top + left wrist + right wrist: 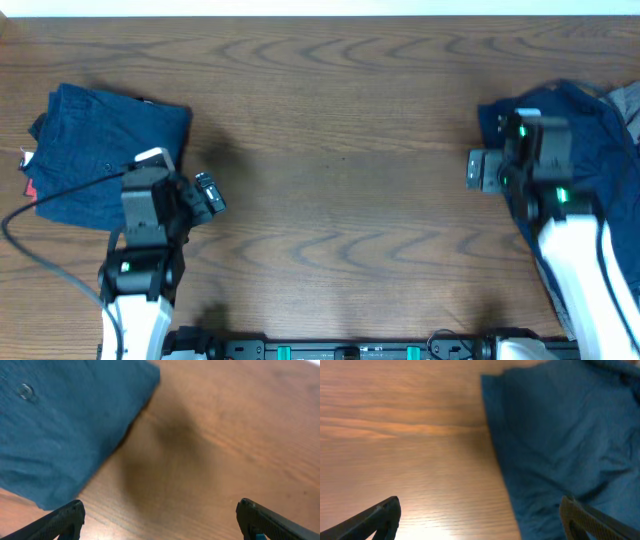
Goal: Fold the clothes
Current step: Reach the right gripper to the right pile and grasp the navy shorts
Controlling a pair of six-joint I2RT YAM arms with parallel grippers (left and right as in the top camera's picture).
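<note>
My right gripper should next move down, and toward the right in the wrist view, to the garment's edge by the wood. The edge runs below the gripper, between its open fingers.
A folded pair of dark navy shorts (pixel 100 150) lies at the table's far left, with a red-and-white label (pixel 28 175) at its left edge. In the left wrist view its corner (pixel 65 425) fills the upper left and shows a small metal snap (pixel 25 391). My left gripper (pixel 203 195) is open and empty over bare wood just right of it (pixel 160 520). A second, unfolded navy garment (pixel 590 120) lies rumpled at the far right. My right gripper (pixel 487 170) is open and empty at its left edge, one finger over the fabric (pixel 560 435) and one over the wood (pixel 480 517).
A bit of grey fabric (pixel 627 100) shows at the right edge beside the rumpled garment. The brown wooden table (pixel 340 180) stretches between the two arms. A black cable (pixel 40 250) trails from the left arm near the front left.
</note>
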